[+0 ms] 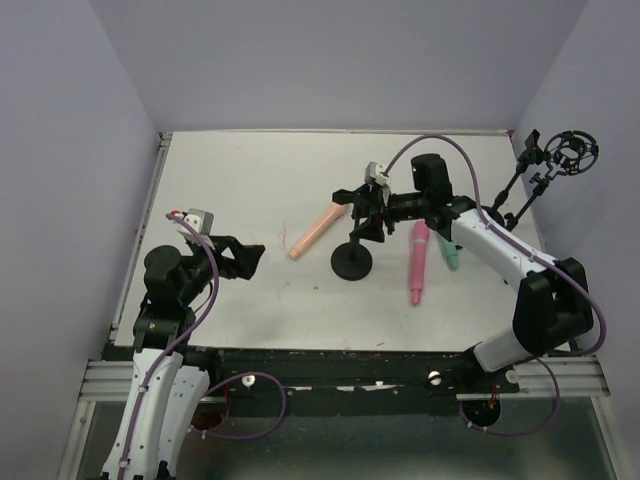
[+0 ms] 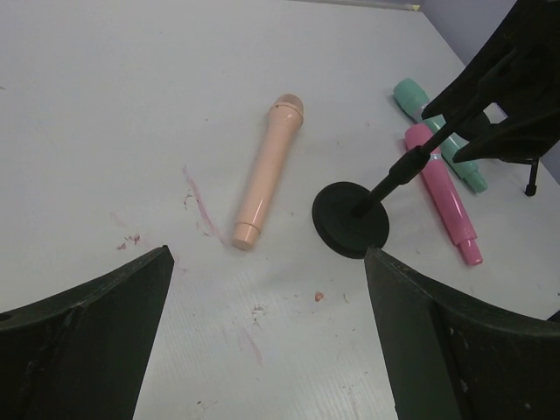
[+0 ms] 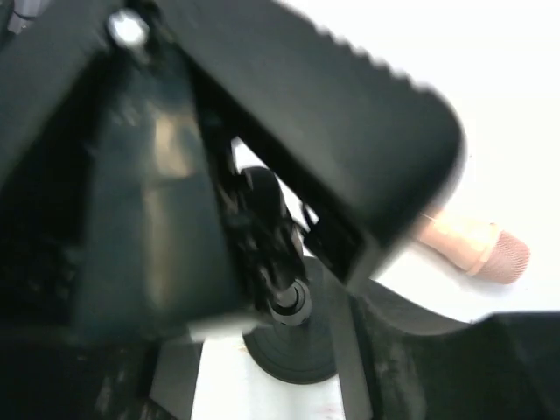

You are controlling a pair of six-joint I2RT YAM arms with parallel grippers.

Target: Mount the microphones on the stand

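Note:
I will next move my left gripper to the right in the top view and down onto the peach microphone's handle, near the handle's narrow end. That end is uncovered.
The black stand, with its round base, rises at the table's middle. My right gripper surrounds the stand's top, jaws parted, with a slit of light showing between the stand's head and one finger. The peach microphone lies flat just left of the stand. Right of the base, under the right arm, lie the pink microphone and the teal one. My left gripper hovers wide open near the left side, holding nothing.
A second black tripod stand with a ring-shaped mount stands at the back right corner. Lilac walls close in the white table on three sides. Faint pink smears mark the surface near the peach microphone.

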